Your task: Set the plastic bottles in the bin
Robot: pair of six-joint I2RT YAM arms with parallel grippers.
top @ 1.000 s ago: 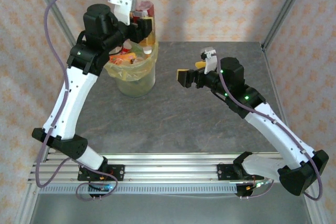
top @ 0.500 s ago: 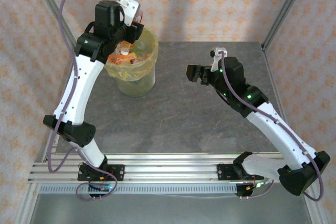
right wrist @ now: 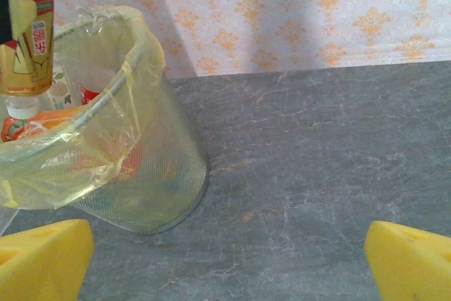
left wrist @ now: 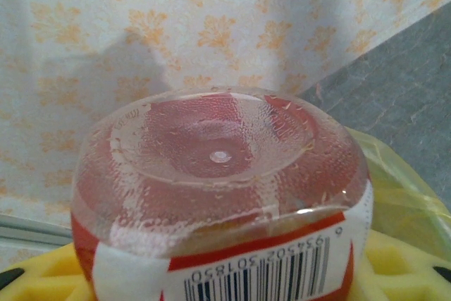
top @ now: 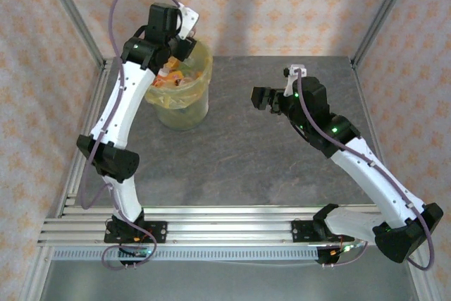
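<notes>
I should next move my left gripper slightly across, over the bin's opening [top: 189, 72], and let go of the clear plastic bottle there, because the bin's opening is just below my gripper.
My left gripper [top: 180, 39] hangs above the far rim of the bin [top: 181, 103] and is shut on a clear plastic bottle [left wrist: 218, 195] with a red and white label. The bottle's round base faces the left wrist camera, between the yellow pads [left wrist: 398, 269]. From the right wrist, the same bottle [right wrist: 29, 29] hangs over the bin's [right wrist: 137, 167] mouth. Several plastic bottles [top: 173, 79] with orange and white parts lie inside the yellow-green liner [right wrist: 42, 128]. To the right of the bin, my right gripper [top: 259, 96] is open and holds nothing, its yellow fingertips [right wrist: 42, 259] wide apart above bare table.
The grey stone-patterned table [top: 268, 167] stretches right and in front of the bin. Patterned walls and metal frame posts [top: 377, 12] close the back and sides. A metal rail [top: 225, 227] carries both arm bases at the near edge.
My left arm has come down and toward the back, carrying the bottle over the bin's far rim. My right gripper drew back slightly to the right, then stayed still.
</notes>
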